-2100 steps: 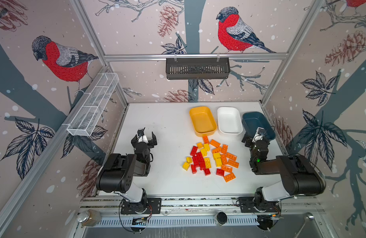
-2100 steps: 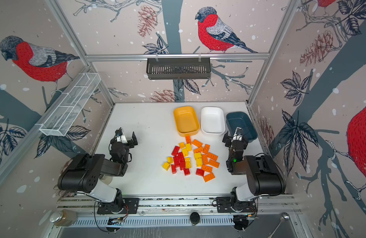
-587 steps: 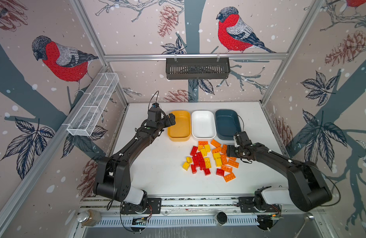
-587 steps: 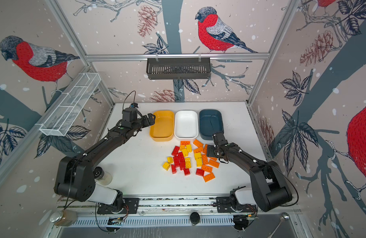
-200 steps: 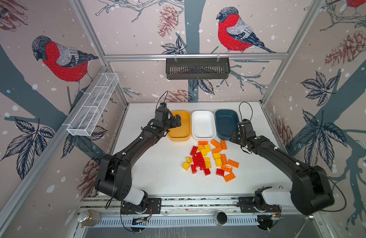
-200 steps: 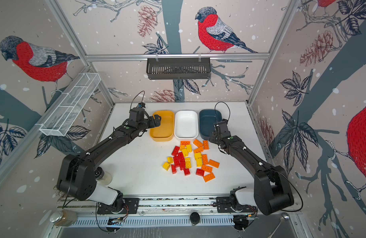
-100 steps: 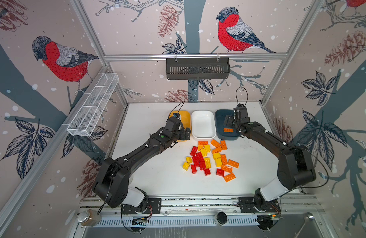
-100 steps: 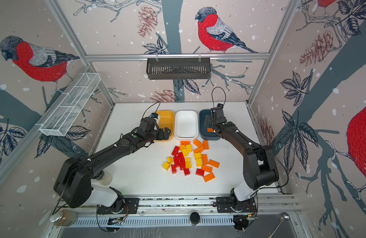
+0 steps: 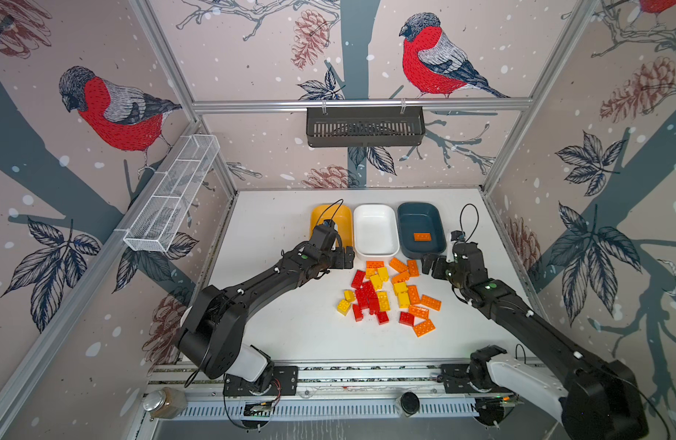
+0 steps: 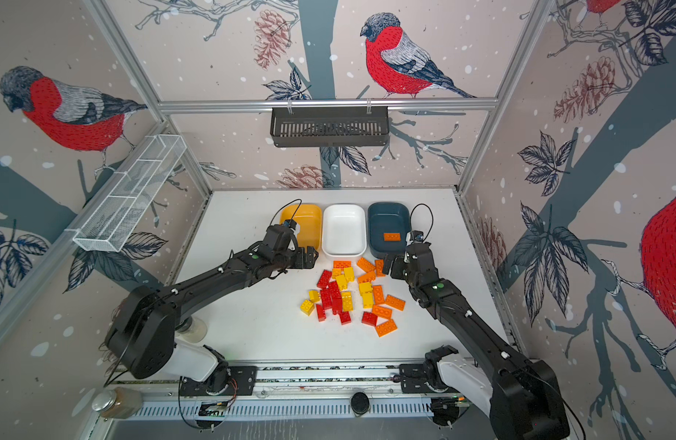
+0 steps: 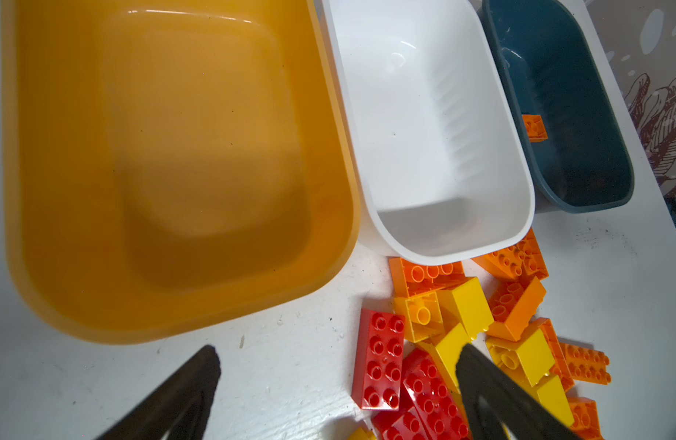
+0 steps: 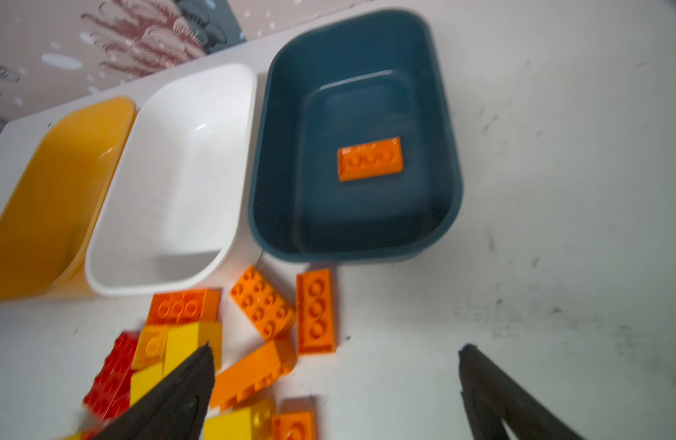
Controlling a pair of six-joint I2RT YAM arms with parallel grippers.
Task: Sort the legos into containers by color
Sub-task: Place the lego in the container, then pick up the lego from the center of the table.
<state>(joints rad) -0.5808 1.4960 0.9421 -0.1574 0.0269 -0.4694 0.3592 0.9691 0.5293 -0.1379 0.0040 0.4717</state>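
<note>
Next, my right gripper moves back from the teal tray [image 9: 420, 217], down onto the nearer of the paired yellow bricks, because it lies unsorted beside orange ones.
Several red, yellow and orange legos [image 9: 389, 293] [image 10: 351, 297] lie piled mid-table, just in front of three containers in a row: a yellow-orange tray [image 9: 330, 208] [image 11: 176, 152], a white tray [image 9: 374, 228] [image 12: 168, 183] and a teal tray [image 9: 420, 217] [image 12: 359, 95]. One orange brick [image 9: 422, 236] [image 12: 370, 158] lies flat in the teal tray; the other two trays hold nothing. My left gripper [image 9: 346, 259] [image 11: 338, 352] stands open at the pile's left edge, over a red brick [image 11: 380, 360]. My right gripper [image 9: 429, 264] [image 12: 338, 349] is open and empty, in front of the teal tray beside the orange bricks.
A black slotted basket [image 9: 365, 125] hangs on the back wall and a white wire rack [image 9: 172, 198] on the left wall. A small jar [image 9: 164, 402] stands by the front rail. The cell's walls close in the table on three sides.
My right gripper carried an orange brick over the teal tray, opened, dropped it there, and drew back toward the pile. My left gripper moved from beside the yellow-orange tray to the pile's left edge.
</note>
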